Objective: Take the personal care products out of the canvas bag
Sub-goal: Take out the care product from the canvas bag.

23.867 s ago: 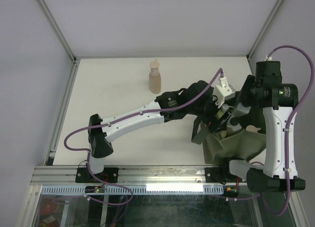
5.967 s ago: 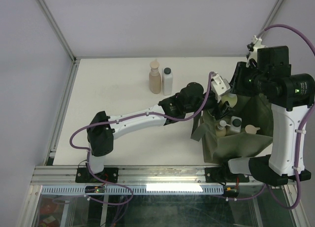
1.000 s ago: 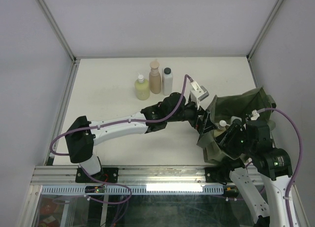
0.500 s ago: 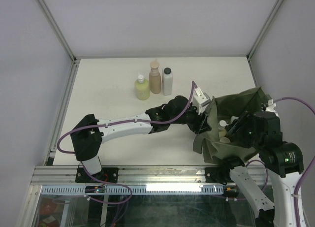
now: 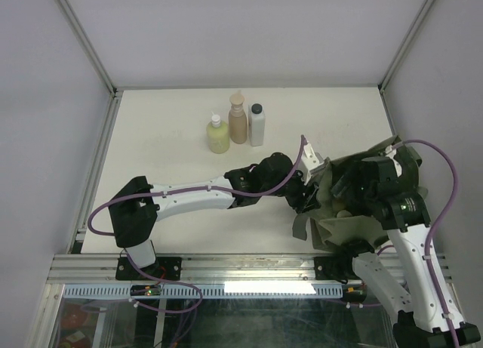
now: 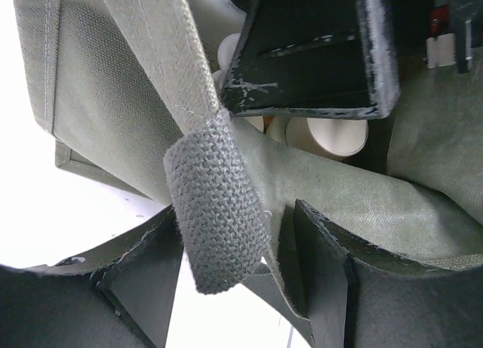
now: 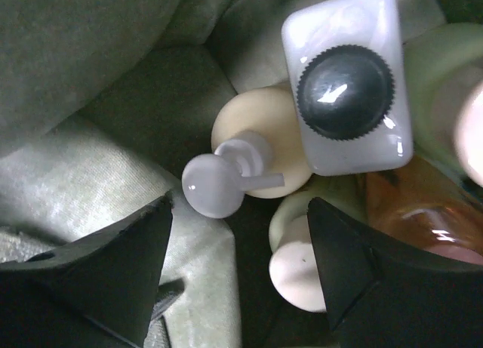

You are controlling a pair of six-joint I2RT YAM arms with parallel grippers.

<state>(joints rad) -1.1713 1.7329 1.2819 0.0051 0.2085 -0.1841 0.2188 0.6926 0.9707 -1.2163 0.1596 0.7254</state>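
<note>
The beige pump bottle's narrow white neck (image 7: 249,152) is below and slim enough to fit the gap, so my right gripper should next lower its open fingers around that neck.
The olive canvas bag (image 5: 326,226) lies at the table's right front. My left gripper (image 5: 306,199) is shut on its strap handle (image 6: 215,212) and rim fold, which fill the gap between the fingers (image 6: 143,291). My right gripper (image 7: 238,287) hangs open inside the bag mouth, holding nothing. Below it stand personal care products: a white bottle with a black cap (image 7: 347,91), a beige pump bottle (image 7: 256,144), a pale bottle with a white cap (image 7: 298,272) and an orange one (image 7: 423,212). Three more stand on the table: yellow-green (image 5: 218,134), tan (image 5: 238,120), white (image 5: 257,125).
The right gripper's dark finger (image 6: 309,53) shows at the top of the left wrist view, just above bottle tops (image 6: 336,137). Metal frame rails (image 5: 106,174) border the white table (image 5: 166,152) on the left, and the right wall stands close behind the bag.
My right arm has come down over the bag and brought its gripper into the opening, jaws spreading wider. My left gripper has partly closed from wide open around the strap and rim.
</note>
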